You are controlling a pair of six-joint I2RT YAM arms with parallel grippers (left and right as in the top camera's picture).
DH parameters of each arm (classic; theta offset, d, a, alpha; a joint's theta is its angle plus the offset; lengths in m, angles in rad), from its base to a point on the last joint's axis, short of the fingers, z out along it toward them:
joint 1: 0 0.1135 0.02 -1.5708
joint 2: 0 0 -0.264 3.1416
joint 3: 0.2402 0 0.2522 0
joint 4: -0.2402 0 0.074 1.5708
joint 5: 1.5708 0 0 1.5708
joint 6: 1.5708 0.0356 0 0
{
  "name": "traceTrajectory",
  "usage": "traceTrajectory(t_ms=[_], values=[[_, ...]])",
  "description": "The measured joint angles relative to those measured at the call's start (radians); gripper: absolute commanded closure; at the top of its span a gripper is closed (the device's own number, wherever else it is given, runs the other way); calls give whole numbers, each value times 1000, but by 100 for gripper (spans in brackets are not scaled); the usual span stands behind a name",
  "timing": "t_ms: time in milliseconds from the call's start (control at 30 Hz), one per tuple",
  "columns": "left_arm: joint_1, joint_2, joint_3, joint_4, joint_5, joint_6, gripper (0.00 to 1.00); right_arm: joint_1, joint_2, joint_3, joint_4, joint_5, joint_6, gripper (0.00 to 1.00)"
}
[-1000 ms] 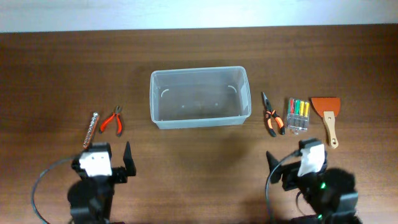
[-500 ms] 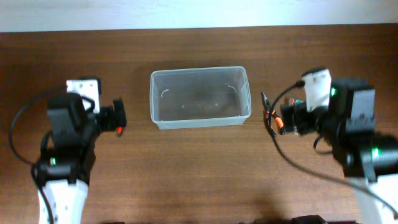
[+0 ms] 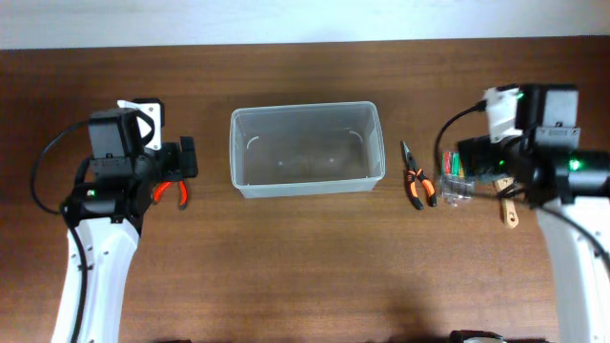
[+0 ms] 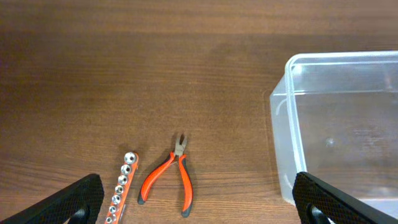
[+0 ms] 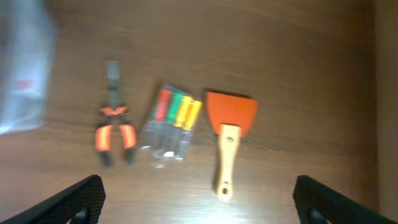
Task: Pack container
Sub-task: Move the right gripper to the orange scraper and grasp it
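My right gripper needs to move down open onto the blade end of the scraper's wooden handle (image 3: 503, 184) (image 5: 229, 132), because the wood is far narrower there than the flared orange blade.
The container (image 3: 305, 108) is a clear plastic tub at the table's middle, with nothing in it. It also shows at the right of the left wrist view (image 4: 339, 59) and as a blur at the left of the right wrist view (image 5: 22, 81). My left gripper (image 3: 187, 160) is open above red pliers (image 4: 171, 177) and a socket rail (image 4: 120, 190). My right gripper (image 3: 456, 164) is open above orange-black pliers (image 5: 114, 124), a pack of coloured screwdrivers (image 5: 171, 121) and an orange scraper with a wooden handle (image 5: 229, 134). Both grippers (image 4: 199, 211) (image 5: 199, 205) hold nothing.
In the overhead view the red pliers (image 3: 176, 191) show partly under the left arm. The orange-black pliers (image 3: 416, 181), the screwdriver pack (image 3: 456, 189) and the scraper handle (image 3: 510, 211) lie right of the tub. The table's far edge runs along the top.
Both arms have risen from the table's front edge and reached forward over the tools, the left over the red pliers, the right over the screwdriver pack. No tool has moved.
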Motion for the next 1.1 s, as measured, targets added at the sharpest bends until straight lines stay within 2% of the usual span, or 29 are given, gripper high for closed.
traceTrajectory(t_ms=[200,600,900,1100], values=[[0,26,0,0,0,0,1,-163,168,2,13,-24,1,2],[0,30,0,-2,0,0,1,-345,415,2,79,-91,-39,2],[0,30,0,-3,0,0,1,-366,574,2,89,-130,-52,0],[0,30,0,-3,0,0,1,-365,631,2,139,-150,-53,8]])
